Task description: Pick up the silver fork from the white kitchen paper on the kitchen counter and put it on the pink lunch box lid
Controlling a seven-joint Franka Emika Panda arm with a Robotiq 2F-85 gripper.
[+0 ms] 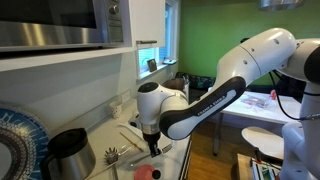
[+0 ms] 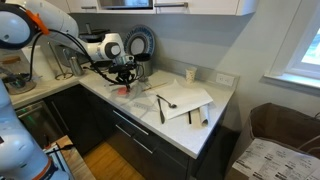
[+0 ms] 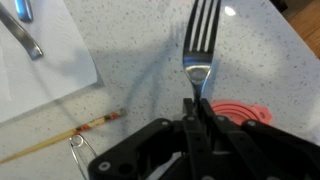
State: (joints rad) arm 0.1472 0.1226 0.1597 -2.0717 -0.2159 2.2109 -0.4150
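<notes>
I should next move my gripper away from the white kitchen paper and across the pink lid (image 1: 144, 173) (image 3: 241, 111), and then lower the silver fork.
In the wrist view my gripper (image 3: 196, 108) is shut on the handle of the silver fork (image 3: 201, 40). The fork's tines stick out ahead over the speckled kitchen counter (image 3: 140, 60). The pink lunch box lid (image 3: 243, 108) lies just below and beside the jaws, partly hidden by them. The white kitchen paper (image 3: 45, 70) is off to the left with another metal utensil (image 3: 22, 34) on it. In both exterior views the gripper (image 1: 152, 147) (image 2: 124, 77) hangs low over the pink lid (image 1: 147, 172) (image 2: 122, 89), away from the paper (image 2: 190, 100).
A pale wooden stick with a red tip (image 3: 70, 135) lies on the counter beside the paper. A black-and-steel kettle (image 1: 70, 150) and a patterned plate (image 1: 15, 140) stand close to the lid. A cup (image 2: 190, 74) stands by the wall. The counter's front edge (image 2: 150, 125) is close.
</notes>
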